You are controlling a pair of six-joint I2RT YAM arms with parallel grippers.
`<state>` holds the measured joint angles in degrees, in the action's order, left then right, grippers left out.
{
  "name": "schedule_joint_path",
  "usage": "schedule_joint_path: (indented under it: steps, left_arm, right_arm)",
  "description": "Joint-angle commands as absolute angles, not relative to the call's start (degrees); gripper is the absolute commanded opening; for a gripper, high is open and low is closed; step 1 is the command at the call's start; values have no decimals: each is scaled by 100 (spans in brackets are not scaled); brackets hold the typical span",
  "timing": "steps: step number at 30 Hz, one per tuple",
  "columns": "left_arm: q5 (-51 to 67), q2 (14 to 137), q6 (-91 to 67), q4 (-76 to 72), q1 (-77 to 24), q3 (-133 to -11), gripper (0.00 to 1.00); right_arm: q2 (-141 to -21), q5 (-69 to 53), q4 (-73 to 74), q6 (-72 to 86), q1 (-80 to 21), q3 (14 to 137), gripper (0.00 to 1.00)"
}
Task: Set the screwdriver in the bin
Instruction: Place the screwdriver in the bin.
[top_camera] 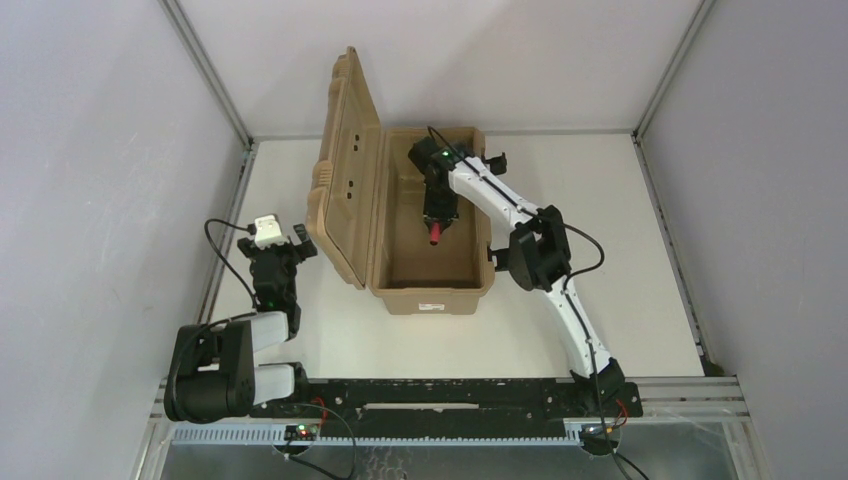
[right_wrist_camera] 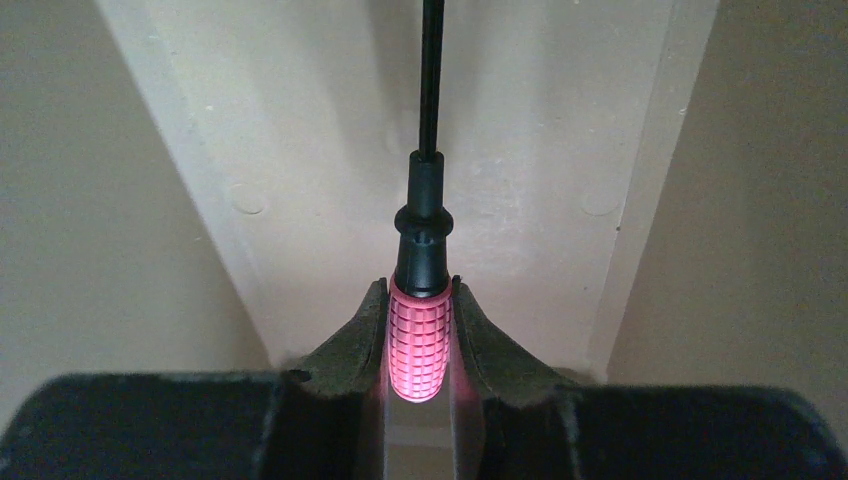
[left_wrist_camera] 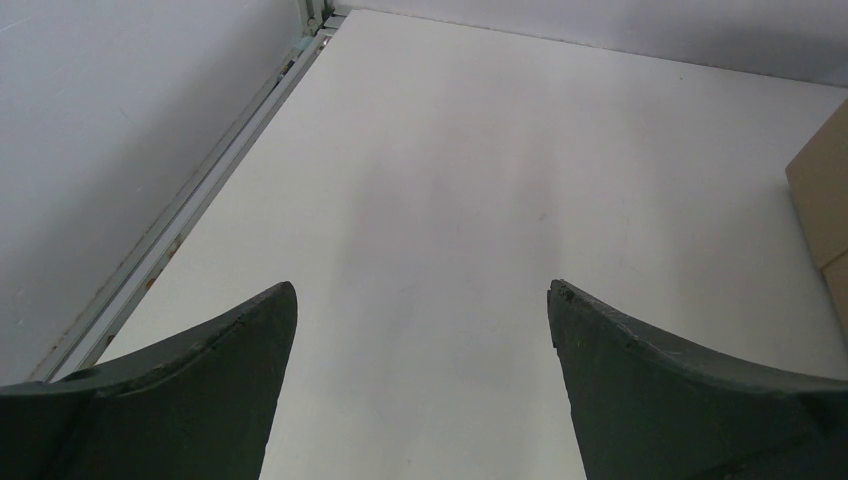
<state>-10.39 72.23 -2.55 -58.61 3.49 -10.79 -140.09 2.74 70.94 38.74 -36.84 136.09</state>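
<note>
The screwdriver's stem hangs clear of the bin's tan bottom. I will lower my right gripper toward that bottom below it and let go of the screwdriver there.
The tan bin stands open at the table's middle, its ribbed lid raised on the left and a white label on its near end. My right gripper reaches down inside the bin and is shut on the screwdriver. In the right wrist view the fingers clamp the red gridded handle, and the thin black shaft points away over the bin's tan floor. My left gripper sits open and empty left of the lid, with bare table between its fingers.
Grey enclosure walls and metal rails bound the table on the left, back and right. The lid's tan edge shows at the right of the left wrist view. A black rail runs along the near edge.
</note>
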Motion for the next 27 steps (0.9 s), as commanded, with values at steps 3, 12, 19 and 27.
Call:
schedule_joint_path:
  steps: [3, 12, 19, 27]
  left_arm:
    - [-1103, 7202, -157, -6021, 323, -1109, 100]
    - [-1100, 7207, -158, -6021, 325, -1114, 100]
    - [-1099, 7203, -154, -6020, 325, -1109, 100]
    - [-1099, 7205, -157, -6020, 321, -1114, 100]
  right_arm:
    - [-14214, 646, 7039, 3509, -3718, 13457, 0]
    - [-14510, 329, 6862, 3243, -3718, 13311, 0]
    - [-14546, 61, 6700, 3209, -3648, 13149, 13]
    - [-14245, -137, 6671, 3167, -3604, 13157, 45]
